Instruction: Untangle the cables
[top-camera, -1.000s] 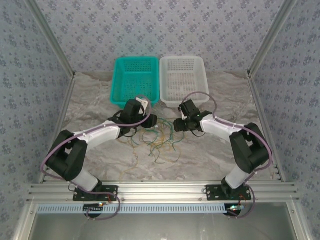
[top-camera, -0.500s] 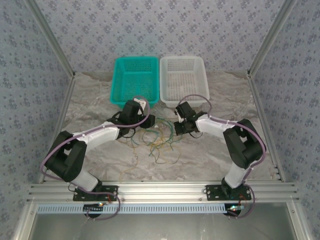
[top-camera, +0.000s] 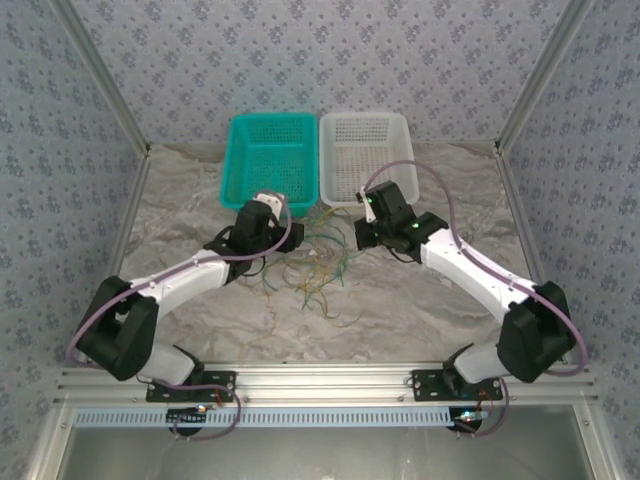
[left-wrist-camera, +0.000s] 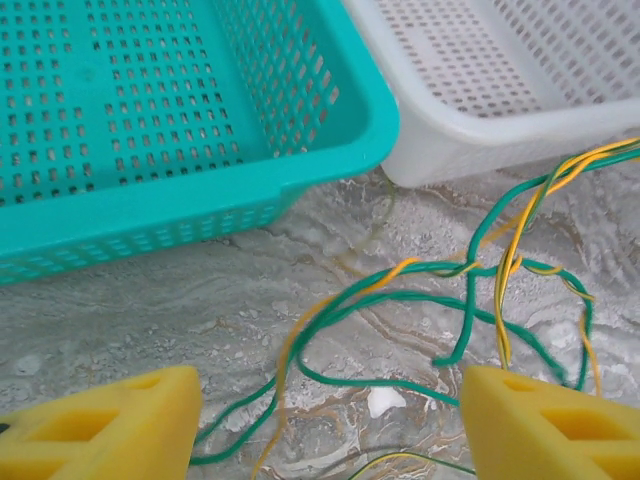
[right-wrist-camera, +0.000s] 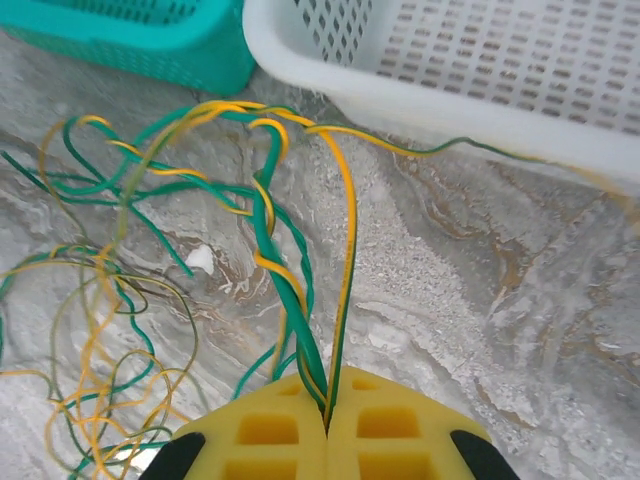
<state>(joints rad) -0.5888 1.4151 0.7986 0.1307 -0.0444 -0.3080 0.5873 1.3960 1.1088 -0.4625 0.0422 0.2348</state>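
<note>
I should lift the twisted piece of cable slightly with my right gripper and then release it close to where it is now, still crossing the other cables at the edge of the tangle.
The cables lie as a loose tangle of green and yellow wires on the marble table, just in front of the two baskets. My right gripper is at the tangle's right edge, and in the right wrist view it is shut on a twisted green-and-yellow strand and a straighter one. These strands arch loosely from the jaws toward the pile. My left gripper stands at the tangle's left edge. In the left wrist view it is open, its yellow pads wide apart above green and yellow loops, holding nothing.
A teal basket and a white basket stand side by side at the back, both empty. Their front walls are close ahead of both grippers. A small white scrap lies on the table under the wires.
The right gripper has shut on strands and lifted them up. The left gripper has shifted slightly back and left and stayed open.
</note>
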